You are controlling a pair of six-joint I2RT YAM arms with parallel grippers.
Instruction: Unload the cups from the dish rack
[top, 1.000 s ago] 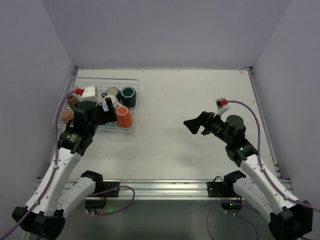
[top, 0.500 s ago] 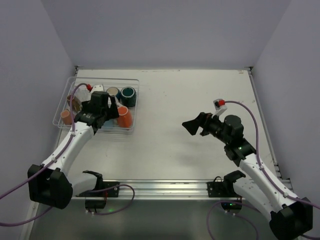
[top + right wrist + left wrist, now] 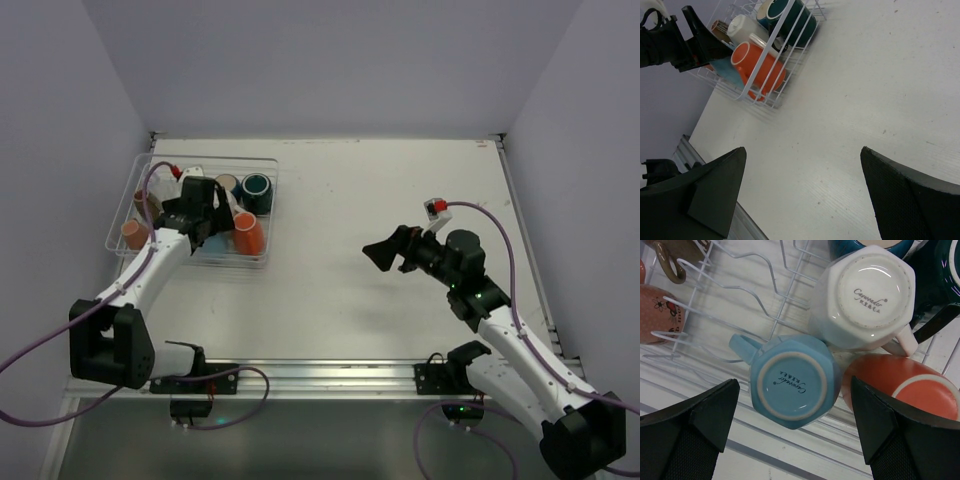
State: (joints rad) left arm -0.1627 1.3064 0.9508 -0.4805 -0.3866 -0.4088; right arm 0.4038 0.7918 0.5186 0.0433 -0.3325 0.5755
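Note:
My left gripper lowers a little along the light blue cup's sides and closes on it next, since the cup's base already sits between my open fingers.
The dish rack (image 3: 240,160) sits at the table's far left and holds several cups. In the left wrist view a light blue cup (image 3: 792,385) stands upside down beside an upside-down white cup (image 3: 870,295). An orange cup (image 3: 900,387) lies on its side. Two dark teal mugs (image 3: 940,285) are behind, with a pink cup (image 3: 657,312) and a brown mug (image 3: 670,260) at the left. My left gripper (image 3: 795,430) is open above the light blue cup, one finger on each side. My right gripper (image 3: 385,252) is open and empty over bare table. The clear glass does not show.
The rack's wire rim (image 3: 765,50) and the orange cup (image 3: 757,67) show at the top left of the right wrist view. The table's near edge has a metal rail (image 3: 320,375). Grey walls close in the left, back and right sides.
My left gripper has moved away from me and deeper over the rack, and now hangs above the light blue cup. My right gripper has barely shifted.

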